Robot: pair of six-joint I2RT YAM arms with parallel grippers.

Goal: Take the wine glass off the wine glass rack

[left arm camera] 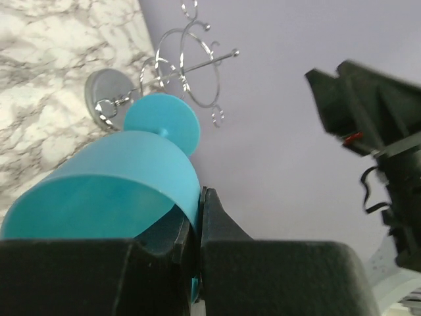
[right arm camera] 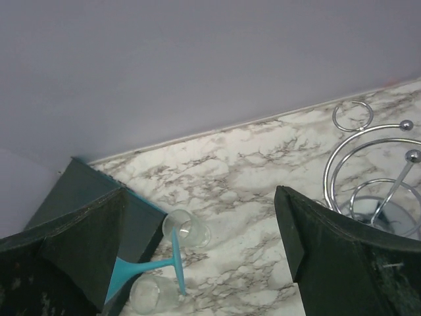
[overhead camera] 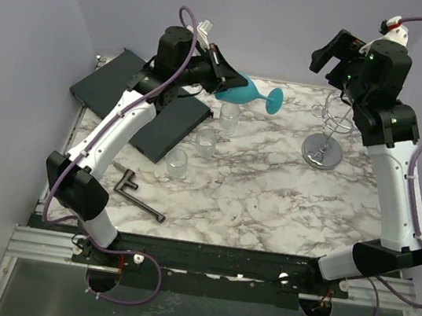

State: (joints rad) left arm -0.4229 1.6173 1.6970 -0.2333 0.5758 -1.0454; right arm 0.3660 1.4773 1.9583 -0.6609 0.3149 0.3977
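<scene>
My left gripper tilts downward next and lowers the wine glass over the bare marble between the small glasses and rack (overhead camera: 328, 133), since the wine glass hangs sideways.
The turquoise wine glass (overhead camera: 242, 92) hangs sideways in the air at the back middle, off the wine glass rack (overhead camera: 328, 133), with its foot (overhead camera: 273, 101) pointing toward the rack. My left gripper (overhead camera: 223, 75) is shut on the rim of its bowl. In the left wrist view the jaws (left arm camera: 197, 227) pinch the bowl wall (left arm camera: 112, 191), and the chrome rack (left arm camera: 191, 72) stands beyond the foot. My right gripper (overhead camera: 334, 53) is open and raised above the rack, holding nothing. Its wrist view shows wide-apart fingers (right arm camera: 200, 217), the glass stem (right arm camera: 148, 266) and the rack loops (right arm camera: 378, 171).
Three small clear glasses (overhead camera: 231, 116) (overhead camera: 205, 143) (overhead camera: 177, 162) stand on the marble top below the held glass. A dark flat board (overhead camera: 137, 95) lies at the back left. A dark metal tool (overhead camera: 134, 190) lies near the front left. Purple walls close in behind and beside.
</scene>
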